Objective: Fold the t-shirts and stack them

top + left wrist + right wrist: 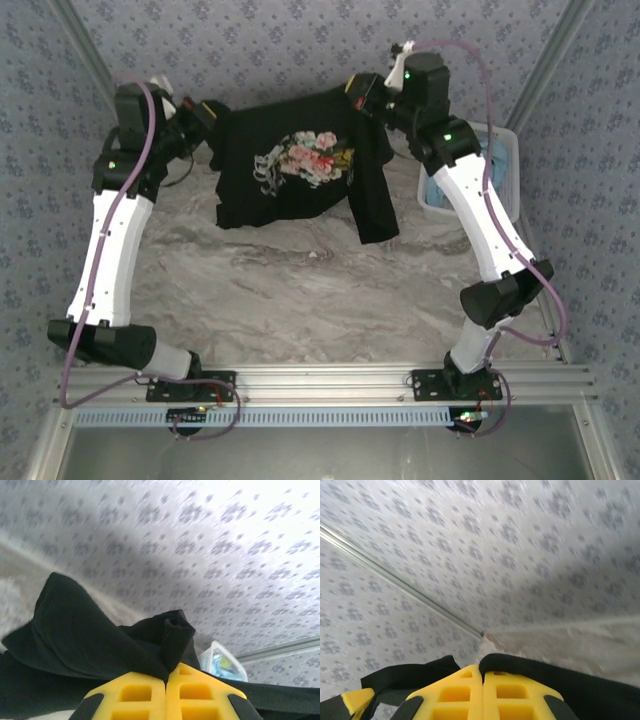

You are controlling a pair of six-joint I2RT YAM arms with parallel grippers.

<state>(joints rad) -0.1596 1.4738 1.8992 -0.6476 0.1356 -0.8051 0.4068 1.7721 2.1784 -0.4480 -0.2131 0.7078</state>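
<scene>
The black t-shirt's corner goes back and down in my left gripper to the bare marble tabletop next, for release there. That part of the tabletop lies below and back from the gripper.
The black t-shirt (300, 165) with a pink-and-white rose print hangs spread between my two grippers above the far part of the marble table, its lower hem and one sleeve drooping toward the tabletop. My left gripper (205, 112) is shut on the shirt's left top corner; black cloth (100, 635) bunches out from between its yellow fingers (132, 695). My right gripper (362, 92) is shut on the right top corner, with a black fold (560, 675) pinched between its yellow fingers (515, 695). A light blue t-shirt (495, 165) lies in the basket.
A white lattice basket (505, 135) stands at the far right of the table, also seen past the cloth in the left wrist view as the basket (220, 662). Patterned walls enclose the table. The marble tabletop (300, 290) stretches bare in front of the hanging shirt.
</scene>
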